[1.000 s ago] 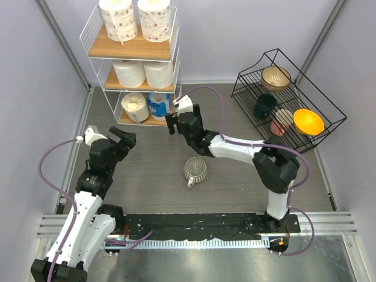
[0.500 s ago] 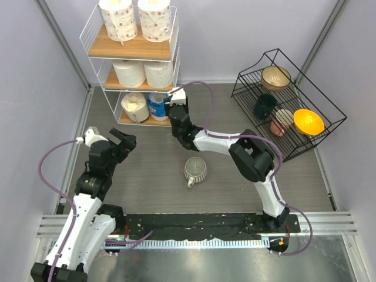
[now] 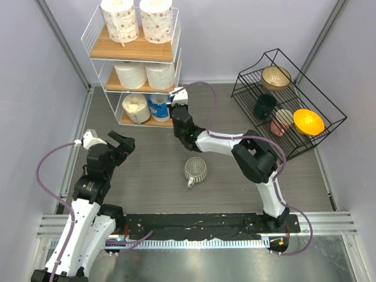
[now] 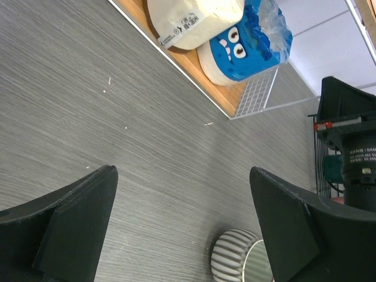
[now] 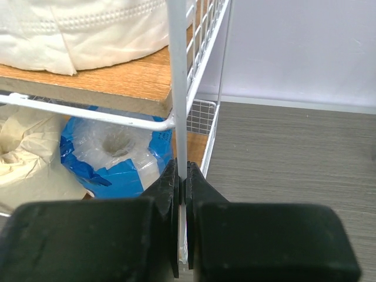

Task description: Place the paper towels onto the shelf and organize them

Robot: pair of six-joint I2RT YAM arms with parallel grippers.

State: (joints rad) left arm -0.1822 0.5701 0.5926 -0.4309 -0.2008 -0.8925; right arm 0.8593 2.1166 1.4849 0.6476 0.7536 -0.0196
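The shelf stands by the far wall, so my right gripper should next drag the shelf's post back onto the bare floor (image 5: 288, 167) beside the black rack and release it.
The shelf (image 3: 134, 51), white wire with three wooden boards, stands at the back left. Two red-dotted paper towels (image 3: 118, 19) stand on its top board, two plain white ones (image 3: 130, 73) on the middle board. A cream roll (image 3: 135, 107) and a blue-wrapped roll (image 3: 158, 106) sit on the bottom board. My right gripper (image 3: 176, 107) is at the shelf's front right corner. In the right wrist view it (image 5: 182, 182) is shut on the white corner post (image 5: 177, 88), with the blue roll (image 5: 111, 155) just behind. My left gripper (image 4: 182, 171) hovers open over the bare floor.
A ribbed glass mug (image 3: 195, 170) stands on the table in front of the right arm, and shows near the left gripper's right finger (image 4: 235, 258). A black wire rack (image 3: 288, 106) with bowls and an orange dish sits at the back right.
My right gripper swung left to the shelf's corner and closed on its post. The shelf shifted slightly. The left arm barely moved.
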